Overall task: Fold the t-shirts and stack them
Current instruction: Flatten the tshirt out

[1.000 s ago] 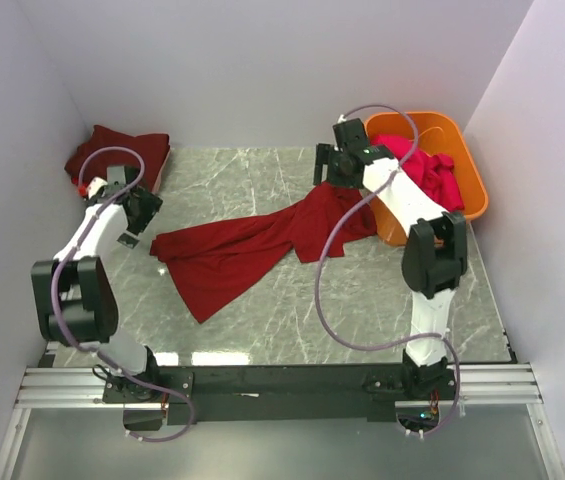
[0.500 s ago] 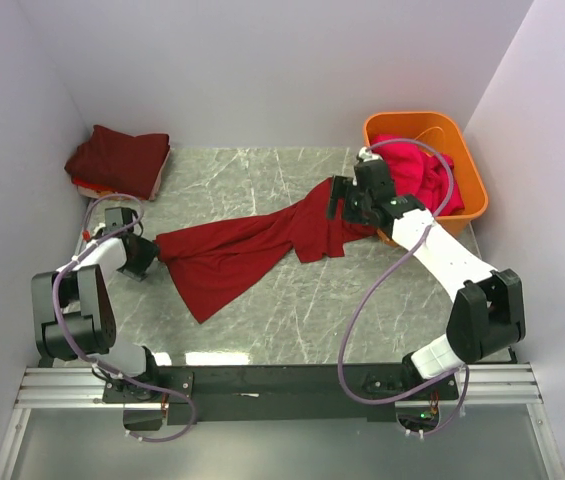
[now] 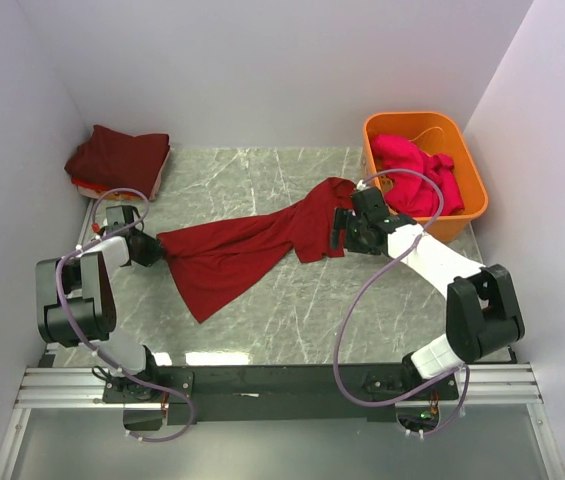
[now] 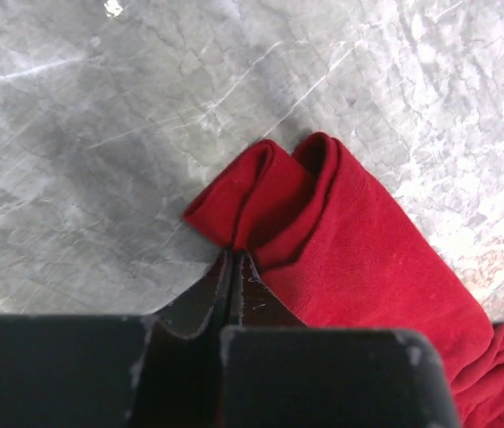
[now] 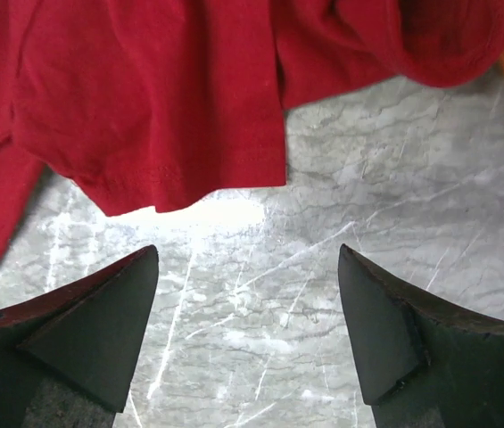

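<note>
My right gripper is open, and only marble is between its fingers and the hem's tub-side corner [image 3: 341, 254] [image 5: 275, 175] below and just past them, so next it will go down and ease onto that corner.
A dark red t-shirt [image 3: 252, 250] lies stretched and rumpled across the marble table, running from the left side toward the orange tub. My left gripper [image 3: 152, 250] is low at the shirt's left end. Its jaws [image 4: 234, 254] are shut on a bunched fold of the red cloth [image 4: 359, 259]. My right gripper [image 3: 340, 232] hovers open beside the shirt's right end, with only bare marble between its fingertips [image 5: 247, 250]. The shirt's hem [image 5: 162, 89] lies just beyond them. A bright magenta t-shirt [image 3: 412, 175] sits heaped in the tub. A folded maroon t-shirt [image 3: 117, 160] rests at the back left corner.
The orange tub [image 3: 467, 165] stands at the back right against the wall. White walls close in the table on the left, back and right. Bare marble [image 3: 362, 310] shows in front of the shirt, and the arms' bases sit along the near rail [image 3: 282, 380].
My left gripper moved in to the shirt's left end and shut on it. My right arm swung from the tub toward me and down to the shirt's right end, still open.
</note>
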Controlling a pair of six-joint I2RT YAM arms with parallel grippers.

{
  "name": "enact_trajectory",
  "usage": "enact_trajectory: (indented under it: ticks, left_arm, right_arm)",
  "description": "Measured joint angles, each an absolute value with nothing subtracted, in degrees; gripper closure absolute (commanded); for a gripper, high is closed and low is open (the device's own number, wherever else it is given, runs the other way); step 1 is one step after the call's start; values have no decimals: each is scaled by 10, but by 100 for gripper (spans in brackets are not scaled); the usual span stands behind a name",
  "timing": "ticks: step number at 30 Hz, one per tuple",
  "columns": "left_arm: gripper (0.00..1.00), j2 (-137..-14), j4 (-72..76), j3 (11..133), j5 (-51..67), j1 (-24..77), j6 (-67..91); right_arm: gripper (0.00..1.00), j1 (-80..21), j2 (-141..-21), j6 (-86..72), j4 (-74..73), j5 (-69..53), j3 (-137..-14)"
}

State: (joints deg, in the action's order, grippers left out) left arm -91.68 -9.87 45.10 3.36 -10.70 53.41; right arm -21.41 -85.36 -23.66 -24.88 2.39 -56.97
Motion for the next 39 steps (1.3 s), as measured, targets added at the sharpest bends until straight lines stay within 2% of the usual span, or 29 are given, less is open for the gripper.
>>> enact_trajectory:
  ticks: [8,19,25,27,28,29,30,35,39]
  left_arm:
    - [99,-902,-107,451,37,-107,530]
    - [99,-773,-132,451,37,-104,537]
    - [99,-775,-142,466,51,-104,540]
    - [99,-783,-141,475,58,-104,542]
    - [99,-787,-140,479,62,-104,542]
    - [99,-791,-140,482,63,-104,542]
    - [99,-795,-140,484,65,-104,543]
    - [99,-796,-140,486,69,-104,543]
    - [99,-773,-140,486,69,-104,543]
  right_arm:
    - [22,-229,-918,-246,-236,30,-582]
    - [30,-233,-1020,-257,-224,64,-633]
    - [50,-233,-1050,-260,-204,61,-650]
    - [74,-233,-1053,-258,-201,60,-655]
    - [83,-233,-1054,-257,-199,59,-655]
    - [97,-233,-1054,-258,-199,58,-655]
    - [100,-233,-1054,-257,-197,56,-655]
    - [100,-233,-1042,-259,-192,58,-650]
    - [100,-233,-973,-252,-188,66,-629]
